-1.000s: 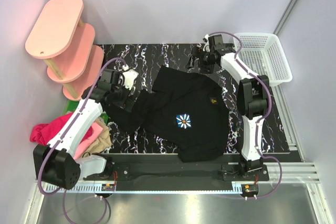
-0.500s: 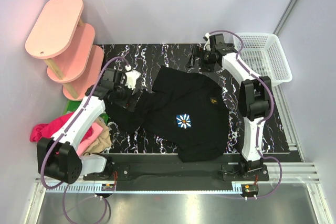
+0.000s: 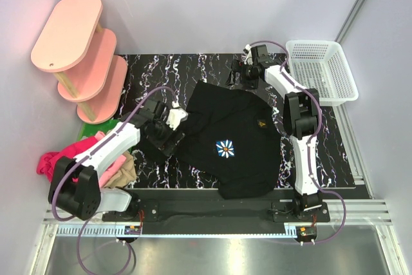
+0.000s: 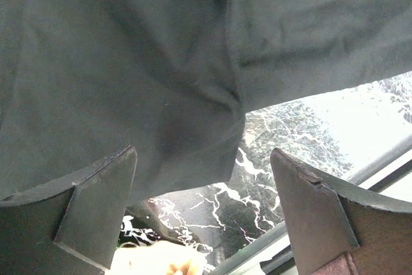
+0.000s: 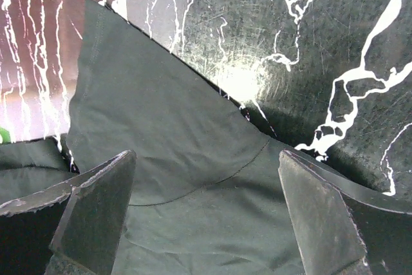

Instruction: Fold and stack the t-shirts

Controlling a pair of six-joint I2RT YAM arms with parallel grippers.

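My left gripper lowers its open fingers astride the fold of black cloth below next, since the cloth still lies loose on the table and they are not yet down around it.
The black t-shirt [image 3: 232,120] with a white daisy print [image 3: 225,149] lies partly spread on the marble table. My left gripper [image 3: 166,137] is open at the shirt's left edge. In the left wrist view its fingers [image 4: 90,204] straddle the hem of the black cloth [image 4: 161,62], with bare table between them. My right gripper [image 3: 241,75] is open at the shirt's far corner. In the right wrist view it [image 5: 206,217] hovers over a black sleeve [image 5: 167,133]. More shirts, magenta [image 3: 50,162] and tan [image 3: 122,172], lie piled at the left edge.
A pink three-tier shelf [image 3: 74,43] stands at the back left. A white plastic basket [image 3: 322,69] sits at the back right. A green packet [image 3: 85,134] shows beside the shelf. The black marble mat [image 3: 161,69] ends near the arm bases.
My left gripper has moved right and nearer, onto the shirt's left edge. My right gripper has shifted slightly left at the far corner. The shirt lies much the same.
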